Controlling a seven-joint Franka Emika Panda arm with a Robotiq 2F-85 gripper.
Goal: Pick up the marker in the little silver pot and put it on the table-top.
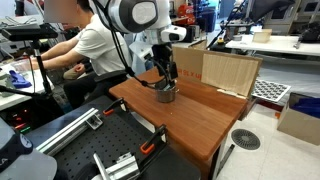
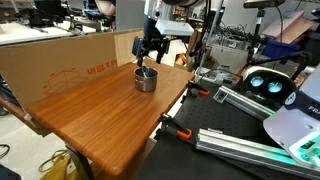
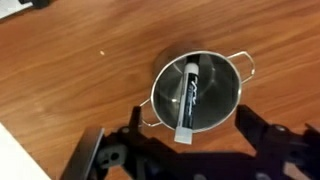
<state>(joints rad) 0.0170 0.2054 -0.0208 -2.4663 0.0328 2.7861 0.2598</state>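
Observation:
Next, my gripper will move down onto the marker's pale end (image 3: 184,134) and close, since that end juts past the pot's rim, below and between my open fingers.
The little silver pot (image 3: 196,92) stands on the reddish-brown table-top (image 3: 80,70). The marker (image 3: 187,95), black with a pale cap end, lies inside it and leans over the rim toward me. My gripper (image 3: 190,135) hovers right above the pot, open and empty, with its dark fingers on either side of the pot's near edge. In both exterior views the gripper (image 1: 166,78) (image 2: 148,56) hangs just over the pot (image 1: 166,94) (image 2: 146,79), near the far end of the table-top (image 1: 200,115) (image 2: 110,110).
A pale upright wooden board (image 1: 228,70) stands at the table's far edge, and a cardboard panel (image 2: 60,65) stands along the same side. A person (image 1: 85,45) sits beside the table. Clamps (image 2: 178,128) and metal rails (image 1: 70,130) lie on the black perforated board beside the table.

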